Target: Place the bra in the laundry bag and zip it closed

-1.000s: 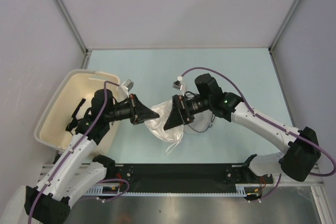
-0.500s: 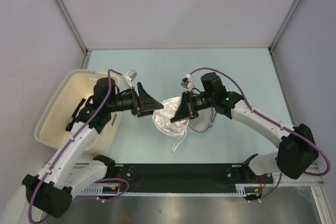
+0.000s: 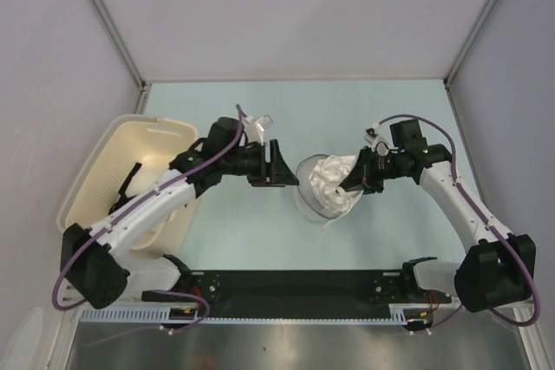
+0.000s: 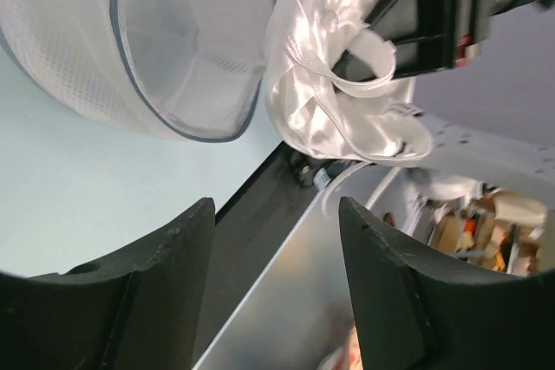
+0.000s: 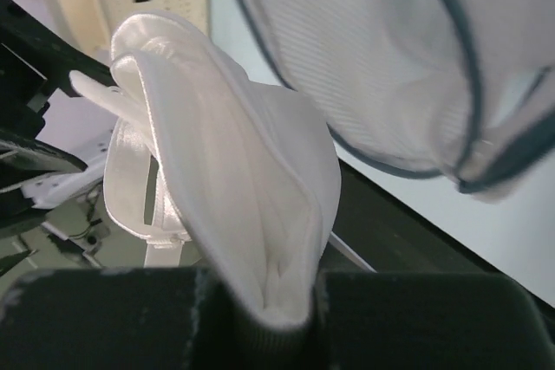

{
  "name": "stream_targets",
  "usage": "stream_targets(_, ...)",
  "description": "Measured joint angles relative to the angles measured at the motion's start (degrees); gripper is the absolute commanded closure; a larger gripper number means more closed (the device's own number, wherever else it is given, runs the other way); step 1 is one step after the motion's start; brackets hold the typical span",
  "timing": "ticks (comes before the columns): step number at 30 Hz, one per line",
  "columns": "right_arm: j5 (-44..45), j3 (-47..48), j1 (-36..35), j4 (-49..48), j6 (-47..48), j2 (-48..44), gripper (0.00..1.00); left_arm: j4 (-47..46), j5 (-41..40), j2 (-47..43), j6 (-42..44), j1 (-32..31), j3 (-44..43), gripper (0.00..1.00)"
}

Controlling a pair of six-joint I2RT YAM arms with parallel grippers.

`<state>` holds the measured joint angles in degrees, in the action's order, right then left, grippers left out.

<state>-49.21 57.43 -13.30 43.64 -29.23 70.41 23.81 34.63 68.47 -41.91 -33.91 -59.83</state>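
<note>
My right gripper moves the bra over and down inside next, then releases it, since the laundry bag's opening (image 3: pixel 307 181) (image 5: pixel 364 75) lies below and left in the top view.
My right gripper (image 3: pixel 349 185) is shut on the bra (image 3: pixel 330 178), a crumpled piece of shiny white satin held over the laundry bag (image 3: pixel 305 204), the round white mesh pouch on the table. In the right wrist view a folded edge of the bra (image 5: pixel 234 171) is pinched between the fingers, with the laundry bag (image 5: pixel 381 58) behind it. My left gripper (image 3: pixel 290 171) stands open just left of the bag, holding nothing. From the left wrist camera, the gripper (image 4: pixel 276 249) has empty space between its fingers, the bag (image 4: pixel 173 49) lies beyond, and the bra (image 4: pixel 325 84) hangs to the right.
A large cream plastic basket (image 3: pixel 91 188) stands at the left edge of the table, with something dark (image 3: pixel 130 181) inside it. The black rail (image 3: pixel 295 288) with the arm bases runs along the near edge. Grey walls close in the table.
The left gripper let go of the bra and opened. The right gripper shut on the bra and carried it to the right, over the bag. Both arms shifted right.
</note>
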Motion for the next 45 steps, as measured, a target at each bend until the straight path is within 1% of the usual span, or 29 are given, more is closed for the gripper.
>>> stream_targets(1, 1.4, 0.0, 0.6, 2.0, 1.5, 0.3, 1.0, 0.2, -1.6, 2.1, 0.7, -1.8, -0.3, 0.27)
stream_targets(2, 2.5, 0.1, 0.8, 3.9, 2.9, 0.8, 1.0, 0.3, -2.6, 3.8, 1.5, -2.9, -0.4, 0.26)
stream_targets(4, 5.0, 0.6, 0.8, 7.7, 5.4, 1.8, 1.0, 1.0, -4.6, 7.0, 3.0, -4.4, -0.5, 0.25)
stream_targets(7, 7.4, 1.4, 0.7, 10.8, 7.6, 2.8, 1.0, 2.6, -7.6, 12.3, 5.0, -4.8, -2.6, 0.25)
stream_targets(11, 9.8, 3.0, 0.7, 12.7, 8.9, 4.4, 1.0, 3.2, -9.7, 19.5, 7.1, -4.8, -7.0, 0.3)
stream_targets(12, 10.3, 3.5, 0.7, 12.8, 9.0, 4.9, 1.0, 3.3, -10.1, 21.5, 7.7, -4.8, -8.2, 0.35)
stream_targets(14, 11.1, 4.4, 0.7, 13.0, 9.2, 6.1, 1.0, 3.5, -10.5, 24.3, 8.3, -4.8, -9.7, 0.39)
stream_targets(17, 12.5, 6.1, 0.3, 13.4, 9.4, 8.2, 1.0, 3.8, -10.6, 27.9, 9.2, -4.7, -11.5, 0.54)
stream_targets(18, 13.0, 6.9, 0.1, 13.4, 9.4, 9.0, 1.0, 3.8, -10.6, 28.6, 9.3, -4.5, -11.9, 0.66)
stream_targets(19, 13.4, 7.6, -0.3, 13.4, 9.4, 9.7, 1.0, 3.8, -10.5, 29.4, 9.6, -4.4, -12.3, 0.71)
stream_targets(20, 13.9, 8.4, -0.7, 13.4, 9.4, 10.5, 1.0, 3.8, -10.4, 29.9, 9.6, -4.3, -12.5, 0.79)
stream_targets(21, 14.5, 9.1, -1.3, 13.4, 9.4, 11.1, 1.0, 3.8, -10.2, 30.3, 9.8, -4.0, -12.7, 0.9)
stream_targets(22, 15.0, 9.9, -1.9, 13.4, 9.3, 11.8, 1.0, 3.8, -10.1, 30.6, 9.9, -3.8, -12.7, 0.96)
stream_targets(24, 16.5, 11.8, -3.5, 13.6, 8.8, 13.4, 1.0, 3.9, -9.6, 30.7, 10.1, -3.3, -12.8, 1.0)
stream_targets(28, 19.4, 14.9, -6.6, 12.5, 6.7, 16.7, 1.0, 3.9, -7.4, 30.8, 10.0, -2.9, -13.2, 1.0)
stream_targets(38, 30.8, 16.7, -12.1, 7.2, -2.5, 24.1, 1.0, 3.2, -3.7, 30.8, 7.7, -2.9, -13.0, 1.0)
stream_targets(42, 34.2, 16.6, -13.6, 4.0, -6.6, 25.0, 1.0, 1.2, -2.3, 30.8, 5.8, -3.2, -12.2, 1.0)
stream_targets(45, 35.6, 16.3, -13.4, 0.6, -10.1, 25.6, 1.0, -0.9, -0.9, 30.8, 4.1, -3.7, -11.1, 1.0)
